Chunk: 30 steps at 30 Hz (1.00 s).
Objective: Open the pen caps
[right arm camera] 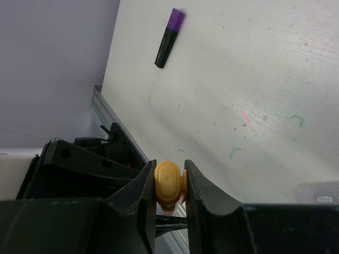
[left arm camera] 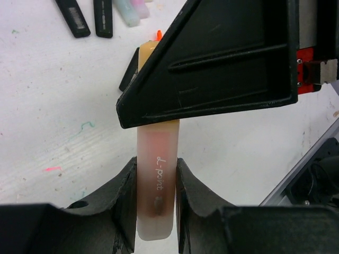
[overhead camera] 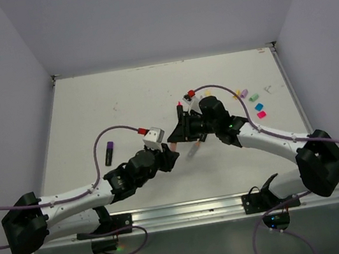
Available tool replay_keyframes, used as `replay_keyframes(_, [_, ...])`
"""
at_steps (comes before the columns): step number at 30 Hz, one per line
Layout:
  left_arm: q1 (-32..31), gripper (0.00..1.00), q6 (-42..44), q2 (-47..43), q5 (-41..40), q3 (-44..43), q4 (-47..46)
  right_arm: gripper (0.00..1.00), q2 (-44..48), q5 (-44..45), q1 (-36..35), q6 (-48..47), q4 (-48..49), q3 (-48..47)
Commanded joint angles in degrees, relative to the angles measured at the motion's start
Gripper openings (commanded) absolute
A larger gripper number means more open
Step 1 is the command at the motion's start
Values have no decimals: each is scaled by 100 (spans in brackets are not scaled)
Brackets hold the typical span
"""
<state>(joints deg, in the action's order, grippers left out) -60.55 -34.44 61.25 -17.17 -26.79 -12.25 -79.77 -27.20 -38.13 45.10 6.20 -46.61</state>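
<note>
The left gripper moves down next and releases the pastel peach pen on the bare tabletop near the grey pen, as that clear spot lies below it.
A pastel peach pen (left arm camera: pixel 157 180) marked "d-point" is clamped by its barrel in my left gripper (left arm camera: pixel 156 166), held above the table. Its yellow-orange cap (right arm camera: pixel 169 182) is pinched end-on between the jaws of my right gripper (right arm camera: pixel 169 168). From the left wrist, the cap (left arm camera: pixel 144 55) shows only partly behind the right gripper's black finger (left arm camera: pixel 222 58). In the top view both grippers meet at the table's middle, left gripper (overhead camera: pixel 172 157) and right gripper (overhead camera: pixel 181 137). A black pen with a purple cap (overhead camera: pixel 110 152) lies flat to the left.
Loose caps lie at the right: purple (overhead camera: pixel 244 93), green (overhead camera: pixel 254 97), cyan (overhead camera: pixel 259 107) and pink (overhead camera: pixel 261 114). Uncapped black barrels (left arm camera: pixel 73 16) and pastel pens (left arm camera: pixel 132 9) lie beyond the grippers. The table's metal front rail (right arm camera: pixel 114 132) runs close below.
</note>
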Motion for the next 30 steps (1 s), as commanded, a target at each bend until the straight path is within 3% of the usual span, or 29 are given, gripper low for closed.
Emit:
replay_keyframes(1, [-176, 0, 6, 255, -1002, -292, 341, 0, 505, 1839, 165, -407, -767, 20])
replay_keyframes(7, [-176, 0, -106, 519, 143, 191, -795, 0, 743, 2220, 955, -108, -708, 213])
replay_keyframes(9, [-167, 0, -186, 484, 187, 437, -945, 0, 726, 1720, 1576, 7, -655, 275])
replay_keyframes(14, [-176, 0, -169, 309, 249, 622, -990, 0, 612, 421, 2257, 367, 81, 327])
replay_keyframes(17, [-176, 0, -55, 351, 205, 500, -876, 0, 708, 654, 2275, 106, -529, 144])
replay_keyframes(21, [-176, 0, 113, 1028, 424, -124, -287, 0, 971, 1523, 2213, -458, -2503, 20])
replay_keyframes(26, [-176, 0, -195, 1538, 443, -81, -770, 0, 1209, 2358, 2222, -651, -3177, 450])
replay_keyframes(30, [-167, 0, -213, 1854, 442, -274, -762, 0, 1183, 2447, 2248, -696, -3501, 679])
